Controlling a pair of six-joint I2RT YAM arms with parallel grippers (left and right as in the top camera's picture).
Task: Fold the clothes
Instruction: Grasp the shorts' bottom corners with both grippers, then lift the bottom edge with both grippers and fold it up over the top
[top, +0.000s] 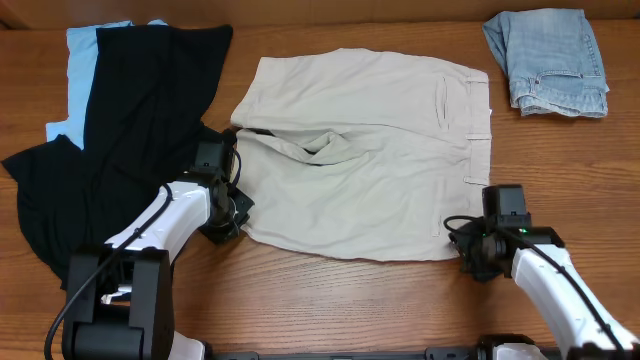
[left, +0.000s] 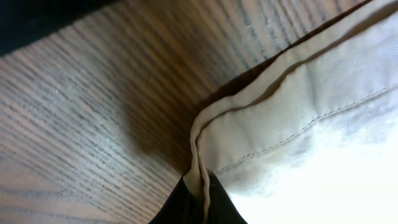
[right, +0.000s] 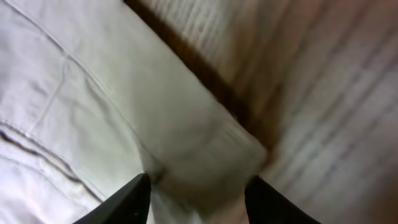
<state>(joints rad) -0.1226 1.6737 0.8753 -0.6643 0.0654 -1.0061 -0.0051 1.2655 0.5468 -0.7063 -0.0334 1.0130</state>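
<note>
Next, my left gripper lifts the pinched hem, takes it outward over the shorts (top: 360, 160) and lets go there, as the far leg corner (top: 265, 66) lies outward of it.
The beige shorts (top: 360, 160) lie flat mid-table, waistband to the right. My left gripper (top: 235, 205) is at their lower left corner and is shut on the leg hem (left: 202, 180), which is pinched between the black fingers. My right gripper (top: 470, 248) is at the lower right corner by the waistband. Its fingers (right: 198, 190) are open on either side of the beige corner (right: 211, 155) and do not pinch it. A black garment (top: 110, 140), a light blue garment (top: 85, 70) and faded denim (top: 548, 60) lie apart from the shorts.
The black garment lies over the light blue one at the far left, right beside my left arm. The folded denim sits at the top right corner. Bare wood (top: 340, 300) runs along the front edge between the two arms.
</note>
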